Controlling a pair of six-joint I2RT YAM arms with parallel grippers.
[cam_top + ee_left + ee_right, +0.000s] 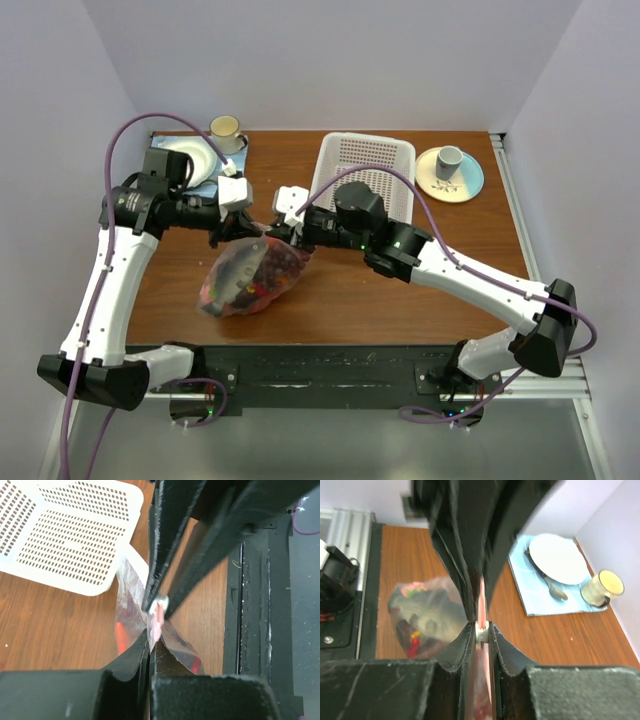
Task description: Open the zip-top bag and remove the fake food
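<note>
My right gripper needs to pull the bag's slider to the right in the top view, to the basket's near corner, to unzip the bag, then let go.
The zip-top bag lies on the wood table, lifted at its top edge, with the fake food bunched inside. My left gripper and right gripper meet over that edge, tip to tip. In the left wrist view my left gripper is shut on the pink zip strip. In the right wrist view my right gripper is shut on the pink strip at a small white slider. The bag hangs behind, with a red piece showing.
A white perforated basket stands just behind the grippers and also shows in the left wrist view. A plate with a cup sits back right. A blue cloth with white plate, spoon and yellow cup lies back left.
</note>
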